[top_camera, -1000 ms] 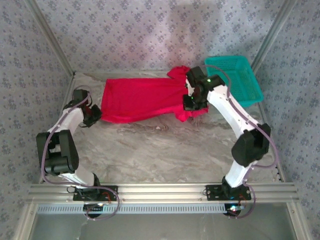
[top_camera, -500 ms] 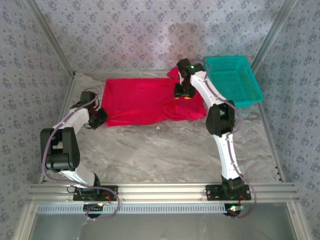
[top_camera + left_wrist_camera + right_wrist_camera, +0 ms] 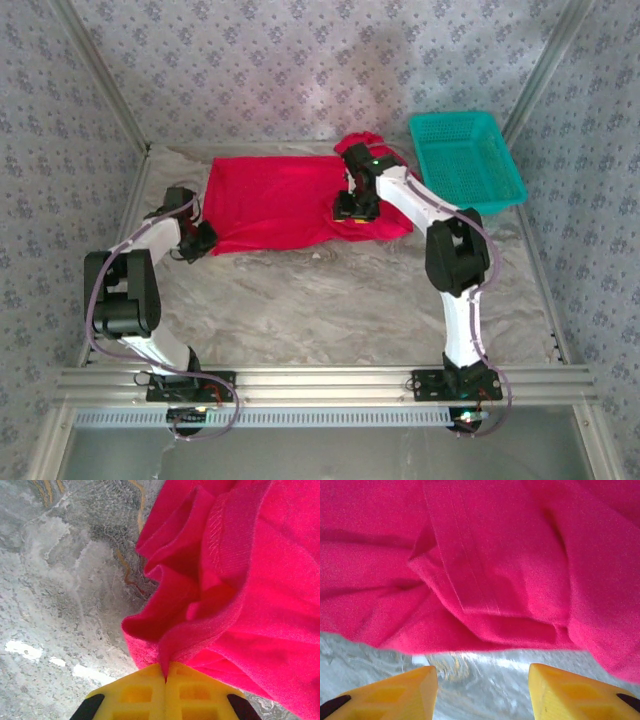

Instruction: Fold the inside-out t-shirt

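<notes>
I need to lower my right gripper onto the fold next and close it, because its open fingers are still hovering short of the folded hem of the t-shirt.
The red t-shirt lies spread across the far half of the marble table, with a bunched sleeve at its far right. My left gripper sits at the shirt's near left corner. In the left wrist view its yellow fingers are pressed together on a pinched fold of the t-shirt. My right gripper hovers over the shirt's right part. In the right wrist view the right gripper is open, bare table shows between its fingertips, and a folded hem of the t-shirt lies just beyond them.
A teal mesh basket stands at the far right, close to the shirt's right edge. The bare marble table stretches between the shirt and the arm bases. Patterned walls and metal frame posts close in the sides.
The right gripper has opened and let go of the shirt's right side, then swung left over the cloth. The released part now lies rumpled. The left gripper has kept its hold and shifted slightly right.
</notes>
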Tool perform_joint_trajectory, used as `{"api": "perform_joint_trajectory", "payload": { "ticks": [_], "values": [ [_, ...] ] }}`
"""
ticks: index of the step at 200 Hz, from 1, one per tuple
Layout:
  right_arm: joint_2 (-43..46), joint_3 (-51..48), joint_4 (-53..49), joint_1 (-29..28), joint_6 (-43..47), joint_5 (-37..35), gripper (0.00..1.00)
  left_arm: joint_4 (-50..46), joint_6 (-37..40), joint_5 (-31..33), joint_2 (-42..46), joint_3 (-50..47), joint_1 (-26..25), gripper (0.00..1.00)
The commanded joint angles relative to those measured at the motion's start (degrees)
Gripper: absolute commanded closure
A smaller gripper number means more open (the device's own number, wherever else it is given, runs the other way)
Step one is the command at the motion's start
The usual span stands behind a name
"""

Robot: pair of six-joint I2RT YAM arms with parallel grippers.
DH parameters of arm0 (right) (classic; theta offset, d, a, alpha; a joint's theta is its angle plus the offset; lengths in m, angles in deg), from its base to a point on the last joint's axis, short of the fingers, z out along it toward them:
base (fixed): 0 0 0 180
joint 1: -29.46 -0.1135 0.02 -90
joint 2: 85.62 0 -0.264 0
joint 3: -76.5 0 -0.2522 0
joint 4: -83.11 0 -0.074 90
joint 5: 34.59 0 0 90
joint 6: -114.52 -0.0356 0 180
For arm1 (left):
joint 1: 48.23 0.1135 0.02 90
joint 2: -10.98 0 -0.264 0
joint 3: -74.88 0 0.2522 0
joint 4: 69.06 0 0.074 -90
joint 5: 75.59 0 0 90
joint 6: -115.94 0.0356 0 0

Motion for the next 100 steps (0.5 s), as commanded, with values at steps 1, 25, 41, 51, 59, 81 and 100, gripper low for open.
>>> {"api": "perform_joint_trajectory", "payload": {
  "ticks": [1, 25, 41, 51, 59, 81, 100],
  "values": [
    [-4.9, 4.3, -0.5, -0.9, -1.5, -1.7, 0.48, 0.4, 0.2, -0.9, -0.2, -0.6, -0.1, 1.00],
    [-7.9, 7.2, -1.5, -1.3, -2.5, -4.4, 0.48, 0.8, 0.2, -0.8, -0.8, -0.3, -0.1, 1.00],
    [-9.4, 8.5, -1.5, -1.2, -2.8, -7.1, 0.50, 1.0, 0.2, -0.9, -1.4, 0.2, -0.1, 1.00],
    [-10.0, 9.2, -1.7, -0.9, -2.8, -8.4, 0.60, 1.1, 0.1, -1.1, -1.8, 0.4, -0.1, 1.00],
    [-10.1, 9.8, -2.4, -0.7, -2.8, -8.9, 0.73, 0.9, 0.1, -1.4, -2.1, 0.8, -0.1, 1.00],
    [-7.8, 11.1, -4.7, -0.6, -2.6, -9.0, 0.99, 0.5, -0.1, -1.7, -0.4, 0.9, 0.5, 1.00],
    [-4.6, 13.1, -8.1, -0.7, -0.5, -9.7, 1.00, 0.2, -0.5, -2.7, 2.4, 1.0, 1.6, 1.00]
  ]
}}
